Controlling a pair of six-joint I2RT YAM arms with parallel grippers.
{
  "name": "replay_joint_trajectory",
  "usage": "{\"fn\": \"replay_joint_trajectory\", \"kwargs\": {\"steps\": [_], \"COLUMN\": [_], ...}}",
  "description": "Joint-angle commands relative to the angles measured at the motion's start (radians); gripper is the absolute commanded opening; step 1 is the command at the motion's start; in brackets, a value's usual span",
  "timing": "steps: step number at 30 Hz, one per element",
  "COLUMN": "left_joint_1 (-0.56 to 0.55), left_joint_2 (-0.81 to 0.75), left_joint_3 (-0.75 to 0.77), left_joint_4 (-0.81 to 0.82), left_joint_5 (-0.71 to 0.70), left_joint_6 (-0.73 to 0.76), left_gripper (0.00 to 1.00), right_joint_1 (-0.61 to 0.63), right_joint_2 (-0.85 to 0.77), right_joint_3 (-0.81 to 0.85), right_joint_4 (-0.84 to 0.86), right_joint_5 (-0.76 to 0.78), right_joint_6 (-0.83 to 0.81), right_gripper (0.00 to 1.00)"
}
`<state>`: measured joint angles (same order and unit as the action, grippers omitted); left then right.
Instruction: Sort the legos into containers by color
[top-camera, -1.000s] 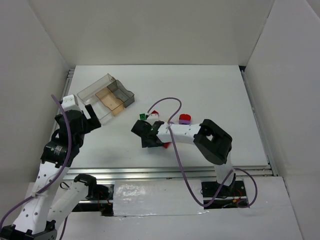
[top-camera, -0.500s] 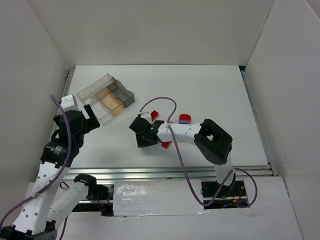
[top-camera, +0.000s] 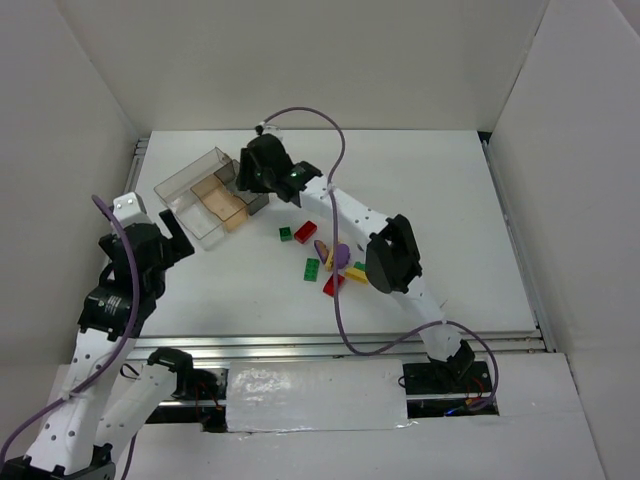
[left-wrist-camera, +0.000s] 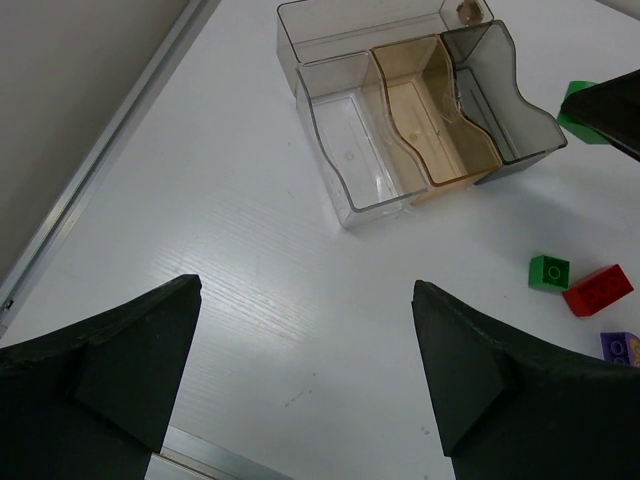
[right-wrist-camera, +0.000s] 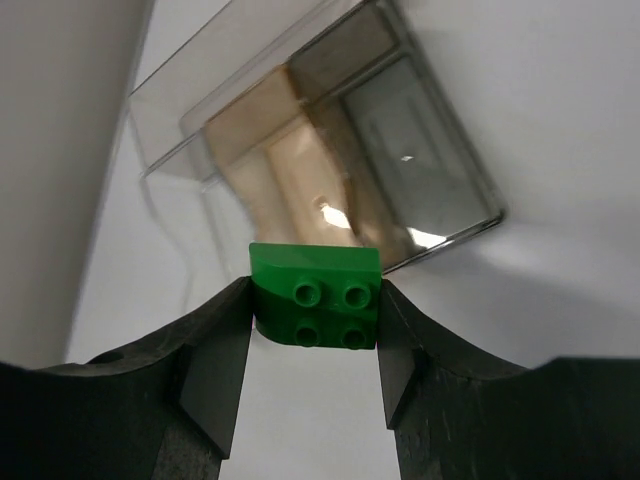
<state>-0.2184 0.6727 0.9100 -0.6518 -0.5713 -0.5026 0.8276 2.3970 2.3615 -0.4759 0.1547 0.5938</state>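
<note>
My right gripper carries the green lego (left-wrist-camera: 575, 104) over the near end of the tray's smoky grey section (left-wrist-camera: 517, 132) next and releases it there, as that section stands open and empty.
My right gripper (right-wrist-camera: 314, 312) is shut on a green lego (right-wrist-camera: 315, 295), studs facing the camera. It hangs just in front of the containers (right-wrist-camera: 300, 150), near the smoky grey compartment (left-wrist-camera: 500, 100). In the top view the right gripper (top-camera: 250, 176) sits at the tray's right end. The held green lego (left-wrist-camera: 575, 104) shows at the right edge of the left wrist view. The tan (left-wrist-camera: 425, 120) and clear (left-wrist-camera: 350, 150) compartments look bare. My left gripper (left-wrist-camera: 305, 300) is open over bare table, near the tray's front (top-camera: 205, 205). Loose legos lie mid-table: green (top-camera: 286, 234), red (top-camera: 305, 231), green (top-camera: 312, 269), purple (top-camera: 340, 253).
More legos, a red one (top-camera: 333, 284) and a yellow one (top-camera: 355, 273), lie beside the right arm's elbow (top-camera: 390, 255). A metal rail (left-wrist-camera: 110, 130) runs along the table's left edge. White walls enclose the table on three sides.
The right arm swung from the lego pile at mid-table up and left to the tray, carrying the green lego. Its leaving uncovered the loose pile. The left arm barely moved.
</note>
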Motion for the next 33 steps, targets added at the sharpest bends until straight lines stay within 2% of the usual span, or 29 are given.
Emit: {"fn": "replay_joint_trajectory", "kwargs": {"steps": [1,3,6,11,17,19,21,22,23,30,32,33], "left_joint_1": [0.008,0.008,0.010,0.024,0.027,0.027,0.028,0.027,0.027,0.027,0.027,0.027], "left_joint_2": [0.007,0.010,0.014,0.011,0.011,0.011,0.010,0.010,0.008,0.007,0.007,0.007], "left_joint_3": [0.023,0.026,0.026,0.026,0.023,0.024,0.021,0.021,0.021,0.021,0.020,0.020], "left_joint_4": [0.023,0.024,0.027,0.031,0.037,0.037,0.038,0.038,0.038,0.038,0.038,0.040], "left_joint_5": [-0.009,-0.002,0.001,0.017,0.034,0.037,0.040,0.042,0.045,0.047,0.047,0.050], "left_joint_6": [-0.007,-0.004,-0.002,0.004,0.009,0.009,0.012,0.012,0.013,0.015,0.015,0.015], "left_gripper": [0.99,0.99,1.00,1.00,0.99,1.00,0.99,0.99,1.00,0.99,1.00,1.00], "right_joint_1": [-0.080,-0.102,-0.116,-0.120,-0.120,-0.120,-0.120,-0.122,-0.122,-0.127,-0.117,-0.114], "right_joint_2": [0.015,0.019,0.092,0.120,0.148,0.156,0.154,0.156,0.156,0.097,-0.007,-0.047], "right_joint_3": [-0.045,-0.058,0.060,0.058,0.060,0.068,0.071,0.073,0.082,0.079,-0.015,-0.062], "right_joint_4": [0.122,0.175,0.157,0.183,0.197,0.198,0.200,0.198,0.197,0.148,0.113,0.074], "right_joint_5": [-0.102,-0.180,-0.230,-0.227,-0.256,-0.257,-0.253,-0.251,-0.250,-0.230,-0.163,-0.074], "right_joint_6": [-0.025,-0.025,-0.037,-0.028,-0.012,-0.009,-0.009,-0.011,-0.012,-0.064,-0.080,-0.078], "right_gripper": [0.24,0.25,0.27,0.29,0.37,0.51,0.79,0.84,0.99,1.00,1.00,1.00]}}
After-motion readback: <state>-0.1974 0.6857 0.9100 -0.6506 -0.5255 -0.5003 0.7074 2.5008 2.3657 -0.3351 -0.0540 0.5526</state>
